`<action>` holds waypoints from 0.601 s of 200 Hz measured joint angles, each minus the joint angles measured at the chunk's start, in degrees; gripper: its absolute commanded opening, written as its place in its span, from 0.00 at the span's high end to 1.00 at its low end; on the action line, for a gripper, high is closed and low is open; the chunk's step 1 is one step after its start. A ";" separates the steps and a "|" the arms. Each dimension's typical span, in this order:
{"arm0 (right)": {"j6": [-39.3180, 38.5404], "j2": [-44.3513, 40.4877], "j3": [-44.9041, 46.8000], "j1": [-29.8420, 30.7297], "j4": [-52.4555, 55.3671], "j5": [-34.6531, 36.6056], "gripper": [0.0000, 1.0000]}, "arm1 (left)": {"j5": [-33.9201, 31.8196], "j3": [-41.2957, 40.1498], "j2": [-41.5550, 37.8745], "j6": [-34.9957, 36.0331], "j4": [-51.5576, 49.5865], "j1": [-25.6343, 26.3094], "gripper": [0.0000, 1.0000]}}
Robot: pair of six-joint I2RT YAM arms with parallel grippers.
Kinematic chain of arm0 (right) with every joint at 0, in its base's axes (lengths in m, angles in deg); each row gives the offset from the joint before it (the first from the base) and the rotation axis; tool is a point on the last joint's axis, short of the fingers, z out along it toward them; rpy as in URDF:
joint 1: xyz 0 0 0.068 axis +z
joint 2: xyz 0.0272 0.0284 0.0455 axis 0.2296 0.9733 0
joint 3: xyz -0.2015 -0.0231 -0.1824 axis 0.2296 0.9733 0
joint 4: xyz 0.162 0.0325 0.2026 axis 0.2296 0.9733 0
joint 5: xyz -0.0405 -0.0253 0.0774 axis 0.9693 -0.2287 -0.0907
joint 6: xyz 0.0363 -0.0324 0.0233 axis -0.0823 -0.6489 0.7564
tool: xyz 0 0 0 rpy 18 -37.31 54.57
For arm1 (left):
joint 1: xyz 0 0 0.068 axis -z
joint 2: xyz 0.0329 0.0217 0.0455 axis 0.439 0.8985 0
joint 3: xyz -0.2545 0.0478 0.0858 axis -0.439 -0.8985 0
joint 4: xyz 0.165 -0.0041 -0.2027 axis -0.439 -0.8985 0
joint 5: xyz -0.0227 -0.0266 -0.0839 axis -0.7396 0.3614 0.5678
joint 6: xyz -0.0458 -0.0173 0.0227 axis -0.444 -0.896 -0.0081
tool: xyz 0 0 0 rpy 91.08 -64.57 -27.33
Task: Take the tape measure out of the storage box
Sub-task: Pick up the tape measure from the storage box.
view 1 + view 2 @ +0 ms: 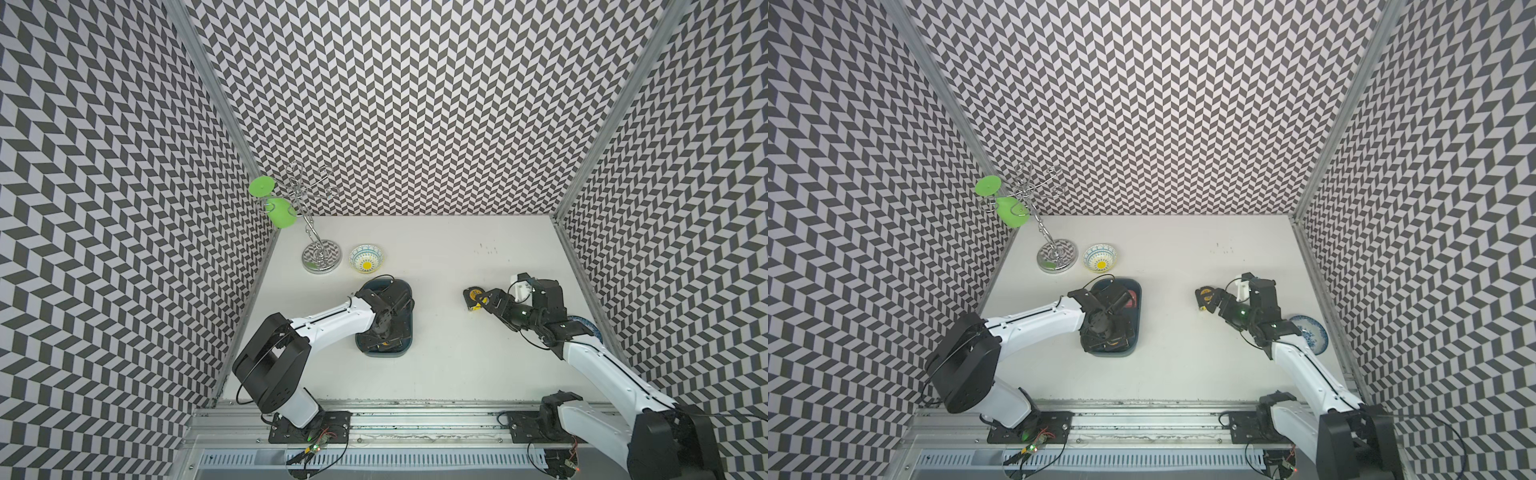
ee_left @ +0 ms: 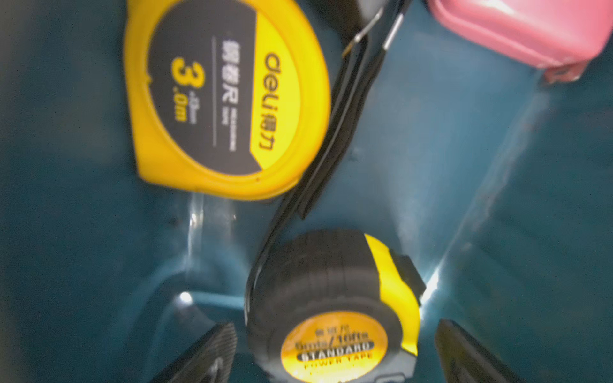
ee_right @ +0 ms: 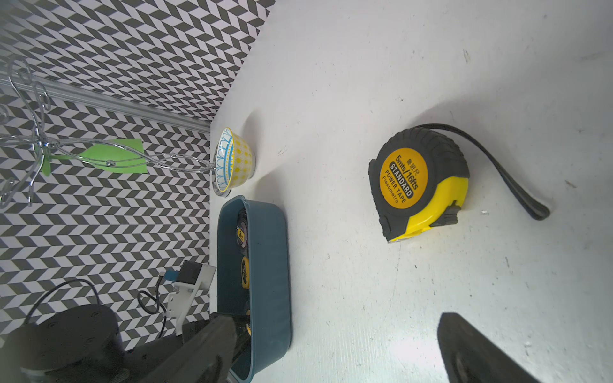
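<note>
Next I will lower my left gripper deeper and close it across the casing of the black-and-yellow tape measure (image 2: pixel 333 312), since that stands below it, between its open fingers.
The dark teal storage box (image 1: pixel 409 332) (image 1: pixel 1138 316) sits left of the table's middle, and my left arm reaches down into it. In the left wrist view a black-and-yellow tape measure (image 2: pixel 331 298) stands on the box floor (image 2: pixel 431 149) between the spread fingers of my left gripper (image 2: pixel 335 331), which is open. A yellow tape measure (image 2: pixel 225 99) and a pink one (image 2: pixel 547 30) lie farther in. Another black-and-yellow tape measure (image 1: pixel 471 296) (image 3: pixel 418 185) lies on the table outside the box. My right gripper (image 1: pixel 484 301) (image 3: pixel 331 326) is open just short of it, holding nothing.
A small patterned bowl (image 1: pixel 366 259) and a chrome mug tree (image 1: pixel 321 257) with green cups (image 1: pixel 274 203) stand behind the box. A blue-and-white plate (image 1: pixel 1310 332) lies under my right arm near the right wall. Patterned walls close three sides.
</note>
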 measured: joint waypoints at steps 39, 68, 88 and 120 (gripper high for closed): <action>0.17 0.50 0.00 0.00 -0.24 -0.17 0.00 | -0.42 0.52 2.71 0.90 0.96 0.00 0.03; 0.28 1.05 0.00 0.00 -0.33 -0.26 0.01 | -0.42 0.52 3.96 1.27 1.79 0.00 0.14; 0.35 1.38 0.00 0.00 -0.46 -0.39 0.00 | -0.44 0.61 4.37 1.46 1.92 0.00 0.28; 0.35 1.97 -0.11 0.00 -0.48 -0.63 0.00 | -0.57 1.27 4.48 1.22 2.05 0.00 0.54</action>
